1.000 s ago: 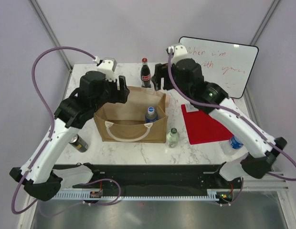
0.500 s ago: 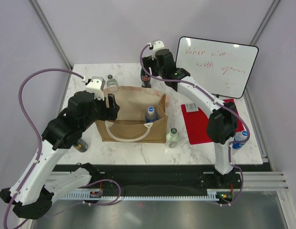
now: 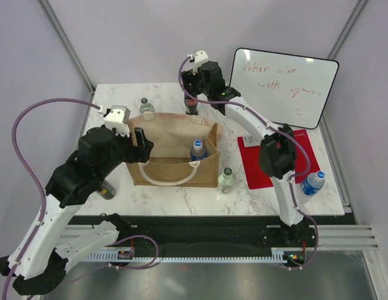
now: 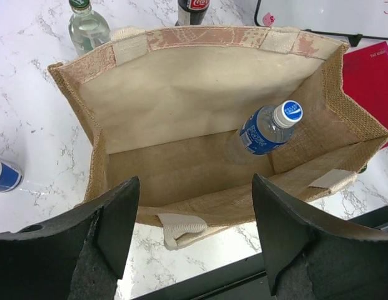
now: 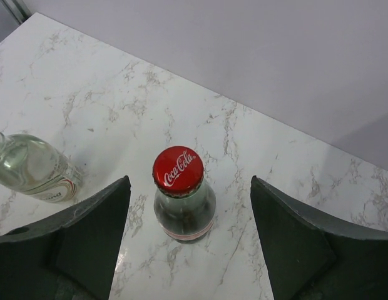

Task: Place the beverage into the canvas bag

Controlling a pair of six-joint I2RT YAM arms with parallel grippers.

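Observation:
The cola bottle already stands between my right gripper's spread fingers, so they will come down around its red cap and close.
The tan canvas bag (image 3: 163, 145) stands open mid-table, white handles (image 3: 169, 176) hanging down. A blue-capped water bottle (image 3: 198, 150) leans inside its right end, as the left wrist view (image 4: 266, 128) shows. A red-capped Coca-Cola bottle (image 3: 191, 104) stands just behind the bag. My right gripper (image 3: 195, 87) hovers over it, open and empty; in the right wrist view the cola bottle (image 5: 181, 195) sits between the spread fingers (image 5: 94, 237). My left gripper (image 3: 141, 140) is open and empty above the bag's near left rim (image 4: 181, 212).
A clear glass bottle (image 3: 144, 105) stands behind the bag's left corner. A green-capped bottle (image 3: 226, 179) stands at the bag's front right. A dark can (image 3: 106, 189) is near the left edge. A red folder (image 3: 260, 164), a blue bottle (image 3: 311, 182) and a whiteboard (image 3: 283, 86) are on the right.
My right arm has swung from behind the bag's right end to above the cola bottle. My left arm has drawn back and left from the bag's back rim.

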